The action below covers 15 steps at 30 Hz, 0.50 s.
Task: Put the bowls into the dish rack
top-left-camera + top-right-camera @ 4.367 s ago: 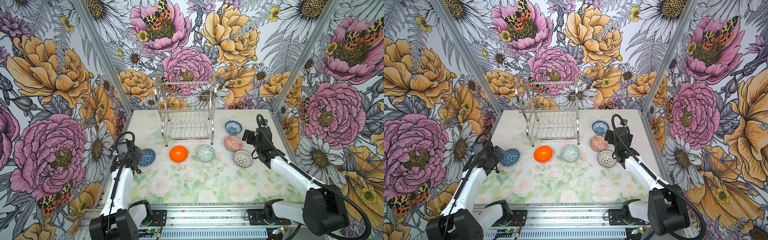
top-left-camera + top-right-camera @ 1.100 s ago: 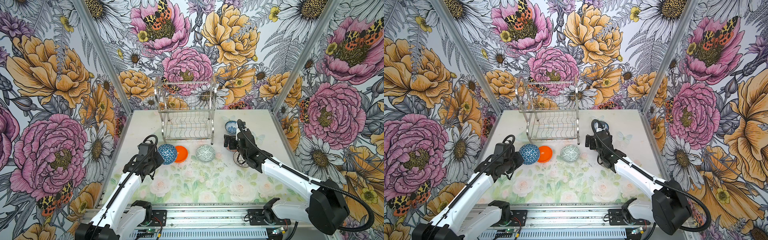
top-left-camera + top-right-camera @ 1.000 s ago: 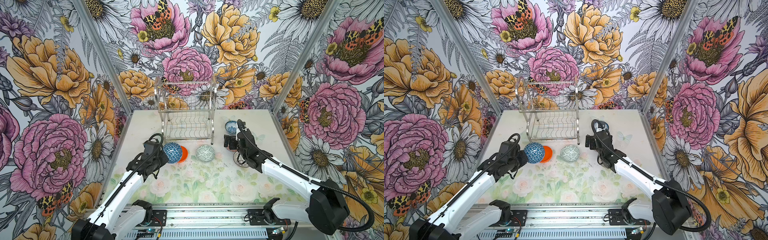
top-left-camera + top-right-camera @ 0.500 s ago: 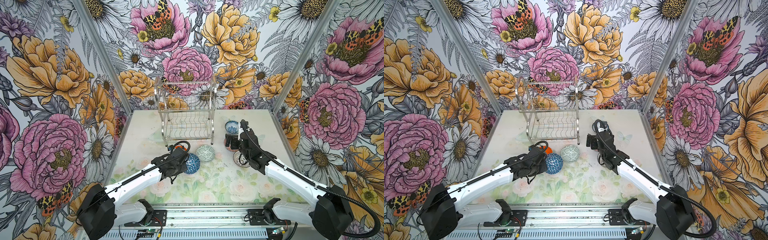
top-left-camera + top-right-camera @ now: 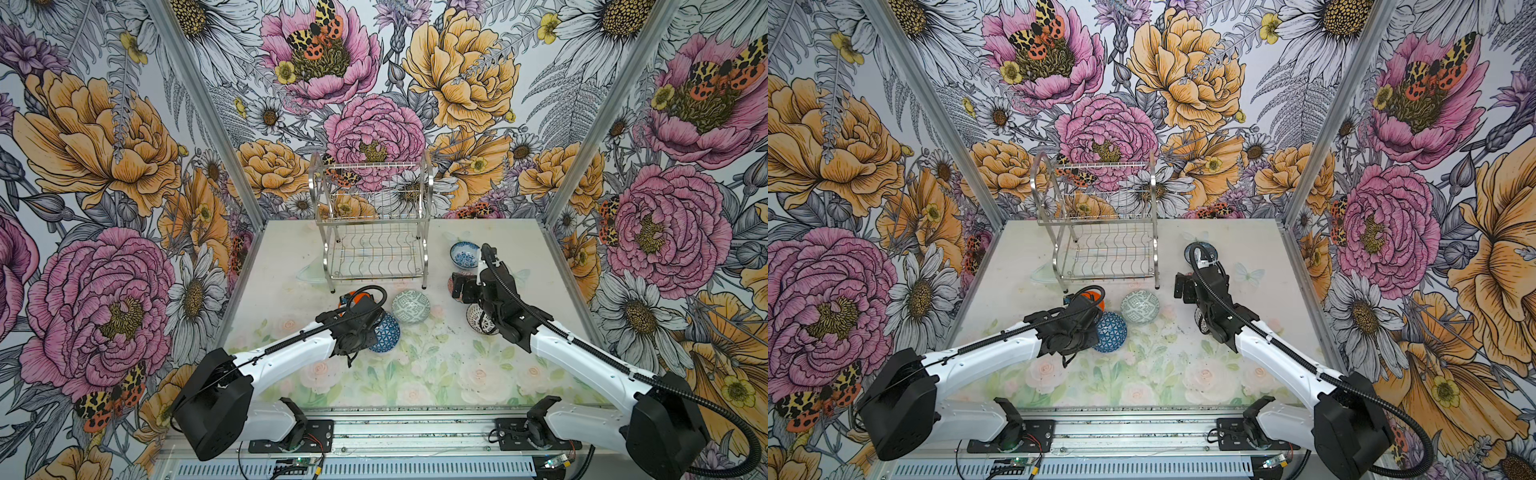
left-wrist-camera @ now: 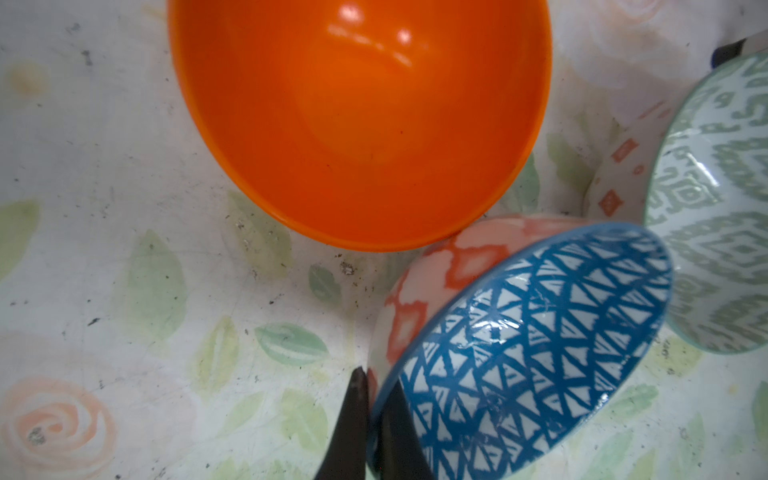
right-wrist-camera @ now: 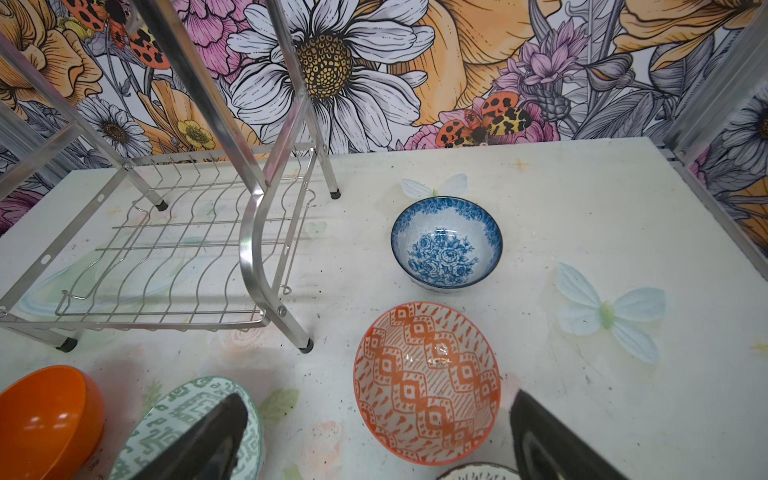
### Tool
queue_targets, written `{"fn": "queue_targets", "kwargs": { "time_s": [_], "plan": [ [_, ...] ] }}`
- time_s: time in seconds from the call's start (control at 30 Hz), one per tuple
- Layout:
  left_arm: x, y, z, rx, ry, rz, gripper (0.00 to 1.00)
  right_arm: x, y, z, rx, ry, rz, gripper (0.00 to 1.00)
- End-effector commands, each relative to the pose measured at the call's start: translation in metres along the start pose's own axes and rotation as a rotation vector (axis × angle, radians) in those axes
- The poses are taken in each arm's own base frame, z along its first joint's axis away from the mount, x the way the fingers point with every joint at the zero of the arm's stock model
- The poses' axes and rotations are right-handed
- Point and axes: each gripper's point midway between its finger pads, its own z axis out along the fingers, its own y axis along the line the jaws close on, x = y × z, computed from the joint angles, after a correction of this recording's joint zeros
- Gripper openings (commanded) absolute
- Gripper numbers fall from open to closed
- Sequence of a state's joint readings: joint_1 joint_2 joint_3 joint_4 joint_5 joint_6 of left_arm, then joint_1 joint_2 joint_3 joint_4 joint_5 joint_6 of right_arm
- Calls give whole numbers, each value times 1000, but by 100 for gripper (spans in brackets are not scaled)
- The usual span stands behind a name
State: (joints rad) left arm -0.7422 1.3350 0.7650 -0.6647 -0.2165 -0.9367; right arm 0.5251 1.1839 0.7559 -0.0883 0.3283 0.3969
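I should next move my left gripper a little outward toward the grey-green bowl's near edge (image 5: 400,320) (image 6: 680,316) and let go of the navy-white zigzag bowl's rim, since the grey-green bowl's edge is outward of my gripper.
My left gripper (image 5: 371,334) (image 6: 376,388) is shut on the rim of the navy-white zigzag bowl (image 5: 386,332) (image 6: 536,345), which it holds tilted on edge just in front of the plain orange bowl (image 6: 361,124) and beside the grey-green bowl (image 5: 410,306). My right gripper (image 5: 461,286) (image 7: 374,432) is open, hovering over the orange-red patterned bowl (image 7: 426,382). The blue-white floral bowl (image 7: 446,243) sits behind it. The white bowl with black lattice (image 5: 478,324) lies under the right wrist. The dish rack (image 5: 374,232) (image 7: 166,249) stands bare at the back.
The rack's front legs (image 5: 424,286) stand close behind the orange and grey-green bowls. Metal frame posts (image 5: 582,166) and floral walls close in the table's sides and back. The left arm (image 5: 291,353) stretches across the front left of the mat.
The left arm has carried the zigzag bowl rightward, from left of the orange bowl to in front of it, near the grey-green bowl. The right gripper, still open, has barely moved and was already over the orange-red bowl.
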Motion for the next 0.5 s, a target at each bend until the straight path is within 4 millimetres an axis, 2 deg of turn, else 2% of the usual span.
{"fn": "queue_targets", "kwargs": {
  "time_s": [0.0, 0.17, 0.47],
  "plan": [
    [-13, -18, 1, 37, -33, 0, 0, 0, -5, -2, 17, -7, 9, 100],
    [-15, -26, 5, 33, -24, 21, 4, 3, -7, -3, 23, -4, 5, 100],
    [-21, -24, -1, 45, -42, 16, 20, 4, -7, -3, 26, 0, -5, 100]
  ]
}}
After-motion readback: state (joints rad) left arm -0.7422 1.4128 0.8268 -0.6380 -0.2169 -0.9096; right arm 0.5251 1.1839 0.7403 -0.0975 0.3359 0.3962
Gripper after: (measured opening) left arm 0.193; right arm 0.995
